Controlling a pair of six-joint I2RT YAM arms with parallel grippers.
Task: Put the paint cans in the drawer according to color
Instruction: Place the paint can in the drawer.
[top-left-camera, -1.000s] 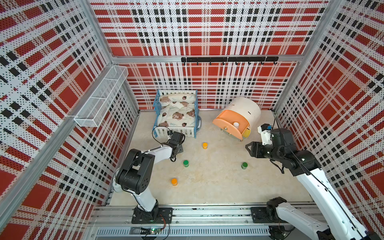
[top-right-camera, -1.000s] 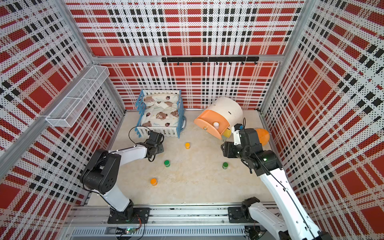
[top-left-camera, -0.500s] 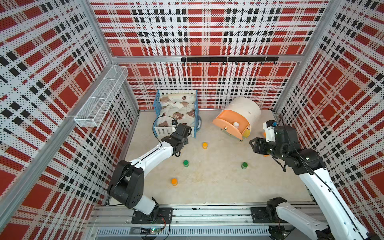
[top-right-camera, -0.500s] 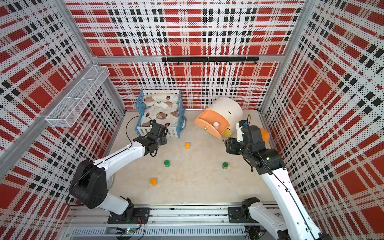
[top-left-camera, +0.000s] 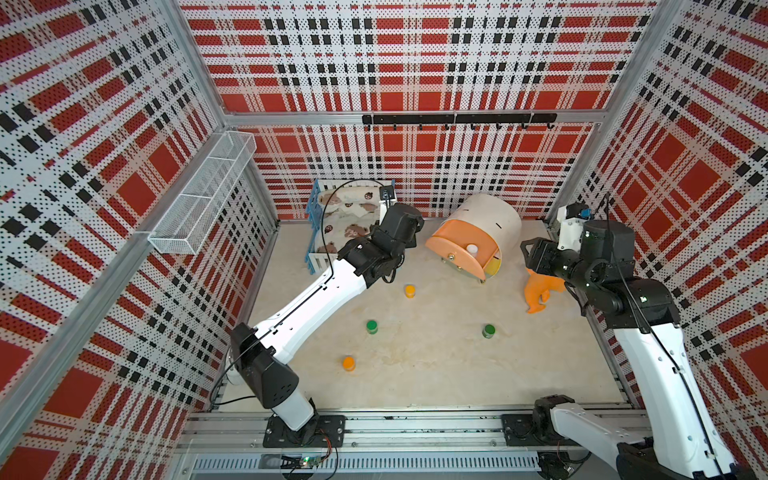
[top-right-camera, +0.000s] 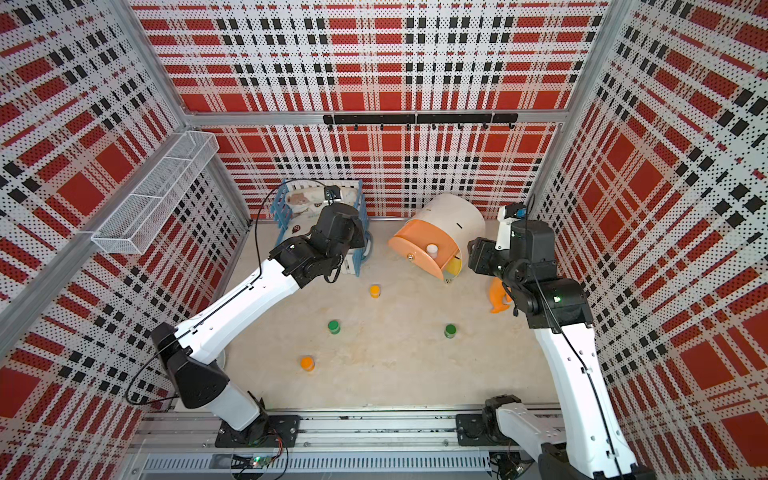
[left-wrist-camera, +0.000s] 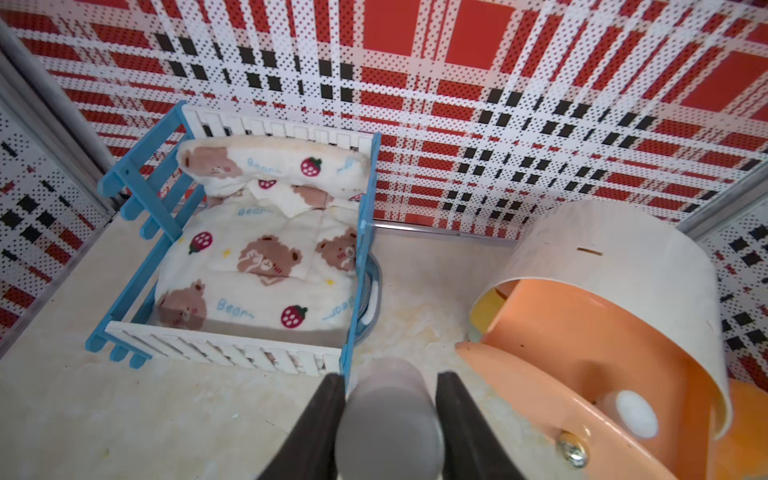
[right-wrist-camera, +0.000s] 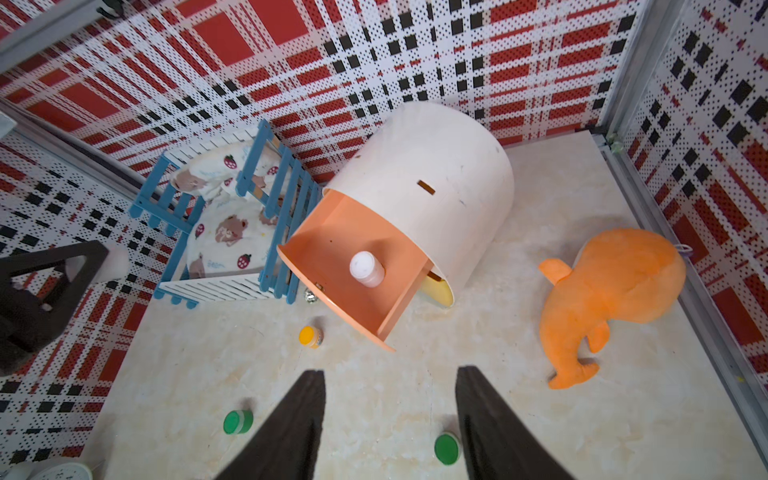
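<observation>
The drawer's empty end by the bed (left-wrist-camera: 534, 342) lies toward the cabinet and lower than the left gripper, so that gripper will carry the white can toward the cabinet, bring it down and let go.
My left gripper (left-wrist-camera: 390, 378) is shut on a white paint can (left-wrist-camera: 388, 424), held above the floor between the toy bed and the drawer. The orange drawer (top-left-camera: 461, 259) stands pulled out of its white round cabinet (top-left-camera: 490, 218), with another white paint can (top-left-camera: 471, 248) upright inside it. On the floor stand two orange cans (top-left-camera: 410, 291) (top-left-camera: 348, 363) and two green cans (top-left-camera: 372, 326) (top-left-camera: 488, 331). To the right of the drawer, my right gripper (top-left-camera: 527, 254) hangs open and empty, high over the floor.
A blue and white toy bed (top-left-camera: 345, 220) with bear bedding sits at the back left, close to my left wrist. An orange soft toy (top-left-camera: 540, 291) lies under my right arm near the right wall. A wire basket (top-left-camera: 203, 195) hangs on the left wall.
My left arm has stretched out and lifted the white can from beside the bed's front towards the drawer. My right gripper has drawn back to the right, away from the drawer.
</observation>
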